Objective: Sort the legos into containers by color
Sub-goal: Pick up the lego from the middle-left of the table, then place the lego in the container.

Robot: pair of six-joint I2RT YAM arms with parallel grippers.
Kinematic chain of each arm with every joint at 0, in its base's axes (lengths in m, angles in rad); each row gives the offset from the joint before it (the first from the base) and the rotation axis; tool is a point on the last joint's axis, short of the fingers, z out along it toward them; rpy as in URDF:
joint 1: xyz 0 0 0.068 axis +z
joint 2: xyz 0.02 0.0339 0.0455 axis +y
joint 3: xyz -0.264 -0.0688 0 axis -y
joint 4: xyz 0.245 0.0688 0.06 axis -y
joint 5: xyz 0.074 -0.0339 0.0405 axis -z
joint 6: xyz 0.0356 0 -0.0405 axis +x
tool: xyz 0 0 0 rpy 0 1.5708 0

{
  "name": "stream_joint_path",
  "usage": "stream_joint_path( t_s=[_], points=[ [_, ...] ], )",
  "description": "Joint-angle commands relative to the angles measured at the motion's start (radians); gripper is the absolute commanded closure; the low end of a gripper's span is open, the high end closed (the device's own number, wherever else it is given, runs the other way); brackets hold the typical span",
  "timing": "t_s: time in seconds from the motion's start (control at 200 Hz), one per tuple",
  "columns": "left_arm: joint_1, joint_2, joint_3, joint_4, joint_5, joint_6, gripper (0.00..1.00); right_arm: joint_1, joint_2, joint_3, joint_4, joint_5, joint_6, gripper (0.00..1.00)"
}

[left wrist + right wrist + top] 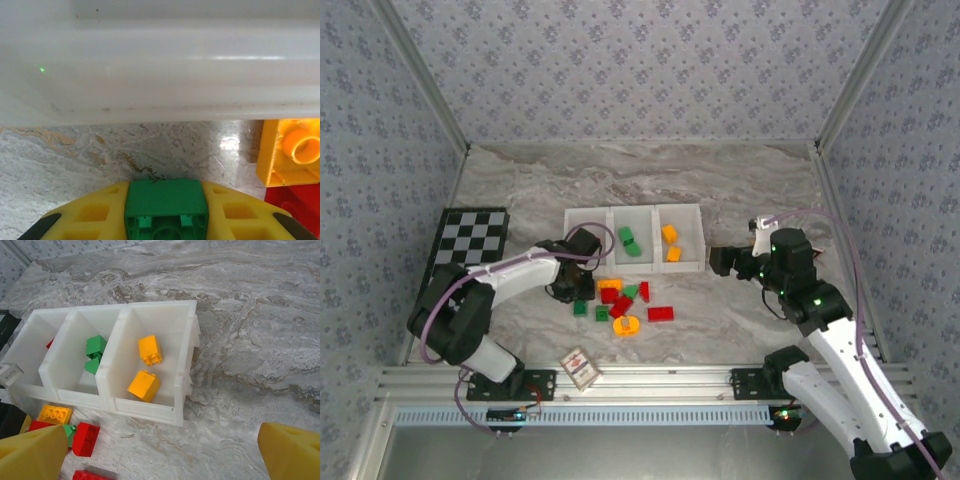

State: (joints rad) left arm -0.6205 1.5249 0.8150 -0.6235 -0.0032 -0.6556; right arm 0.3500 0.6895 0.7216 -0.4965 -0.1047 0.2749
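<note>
My left gripper lifts next, then swings outward above the middle bin and releases the green brick.
The white tray (635,262) has three bins: two green bricks (95,354) in the middle one, two orange bricks (145,371) in the right one, and a bit of red (50,343) in the left one. Several loose red, green and orange bricks (623,298) and an orange ring (626,325) lie in front of it. My left gripper (570,288) is low, just in front of the tray's left bin, shut on a green brick (166,205). My right gripper (162,460) hangs open and empty, right of the tray.
The tray's front wall (160,75) stands close ahead of the left gripper, with an orange brick (292,152) and a red brick (295,212) to its right. A checkerboard (470,236) lies far left. A red-patterned card (580,368) sits at the near edge.
</note>
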Motion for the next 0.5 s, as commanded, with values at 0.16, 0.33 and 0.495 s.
stream_joint_path(
  t_s=[0.16, 0.33, 0.495],
  points=[
    [-0.007, -0.168, 0.075, -0.010, 0.081, -0.020, 0.81, -0.027, -0.020, -0.044, 0.044, -0.005, 0.003, 0.00],
    [-0.007, -0.192, 0.240, -0.050, 0.064, 0.018, 0.80, -0.055, -0.028, -0.065, 0.050, -0.017, 0.033, 0.00],
    [-0.005, -0.058, 0.437, -0.050, 0.054, 0.078, 0.79, -0.072, -0.043, -0.076, 0.034, -0.036, 0.042, 0.00]
  ],
)
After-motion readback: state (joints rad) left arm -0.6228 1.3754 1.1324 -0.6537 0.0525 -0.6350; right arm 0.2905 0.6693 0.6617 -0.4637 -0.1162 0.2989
